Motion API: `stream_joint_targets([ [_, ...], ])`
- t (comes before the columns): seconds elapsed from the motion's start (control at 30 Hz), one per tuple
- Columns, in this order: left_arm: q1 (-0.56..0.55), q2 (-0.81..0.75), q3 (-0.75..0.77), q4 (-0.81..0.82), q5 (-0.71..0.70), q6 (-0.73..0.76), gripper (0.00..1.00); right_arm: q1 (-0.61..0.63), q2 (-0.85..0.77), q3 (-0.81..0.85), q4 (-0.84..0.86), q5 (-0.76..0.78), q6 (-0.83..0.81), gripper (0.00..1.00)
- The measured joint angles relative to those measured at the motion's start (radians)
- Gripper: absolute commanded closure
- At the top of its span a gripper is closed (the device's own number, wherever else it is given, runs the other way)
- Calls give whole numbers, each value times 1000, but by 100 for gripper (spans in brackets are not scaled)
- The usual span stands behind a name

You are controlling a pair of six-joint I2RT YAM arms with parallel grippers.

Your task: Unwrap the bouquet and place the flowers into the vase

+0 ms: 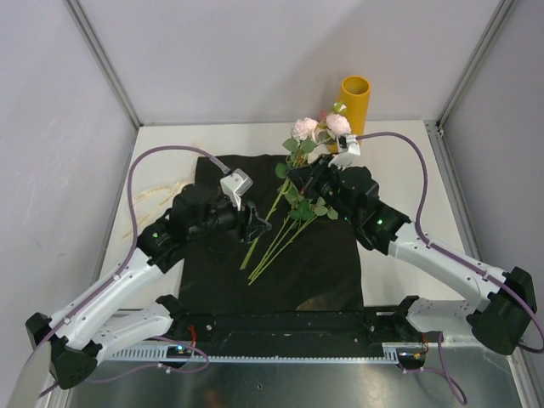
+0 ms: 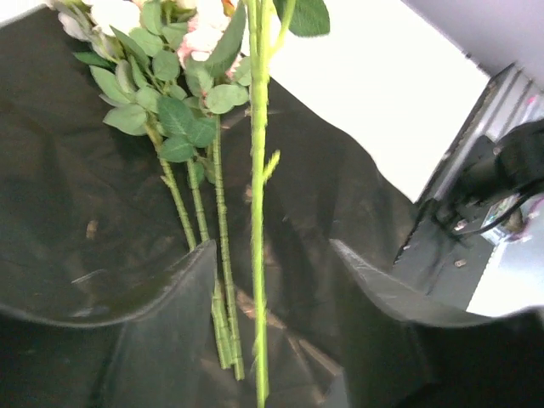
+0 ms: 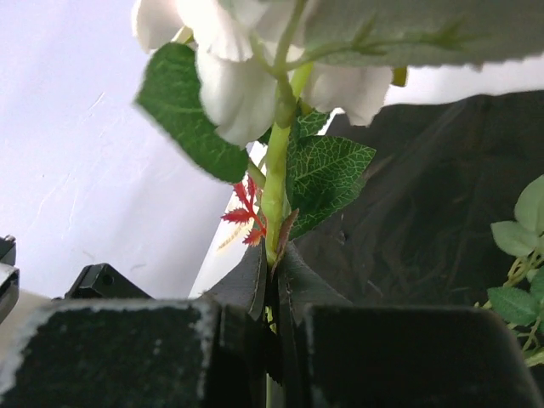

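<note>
My right gripper will next rise outward above the vase (image 1: 355, 100) so the long green stem clears the vase's high rim, then lower the stem into the vase's opening and let go.
The black wrapping sheet (image 1: 323, 263) lies spread flat on the table. The flowers (image 1: 293, 204) rest on it, stems pointing toward the near left. My right gripper (image 1: 327, 172) (image 3: 274, 263) is shut on one green rose stem (image 3: 274, 191) just below its pale bloom (image 3: 229, 76), and two pink roses (image 1: 304, 127) stand raised near the mustard-yellow vase (image 1: 355, 100). My left gripper (image 1: 257, 225) (image 2: 272, 251) is open at the stem ends. One long stem (image 2: 257, 212) runs between its fingers (image 2: 136, 331) without being clamped. Other stems (image 2: 223, 289) lie beside it.
A cream ribbon (image 1: 157, 197) lies loose on the white table left of the sheet. The vase stands upright at the far edge by the back wall. A black rail (image 1: 289, 327) runs along the near edge between the arm bases.
</note>
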Motion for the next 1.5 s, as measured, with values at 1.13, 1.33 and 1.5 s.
stream_joint_targets([
  [1.13,-2,-241,-102,-117,-606,88,0,-522,395,473,746,24,-807,100],
  [1.33,-2,-255,-102,-117,-629,91,0,-543,452,568,744,19,-842,100],
  [1.5,-2,-261,-102,-117,-644,98,0,-546,472,573,717,26,-876,100],
])
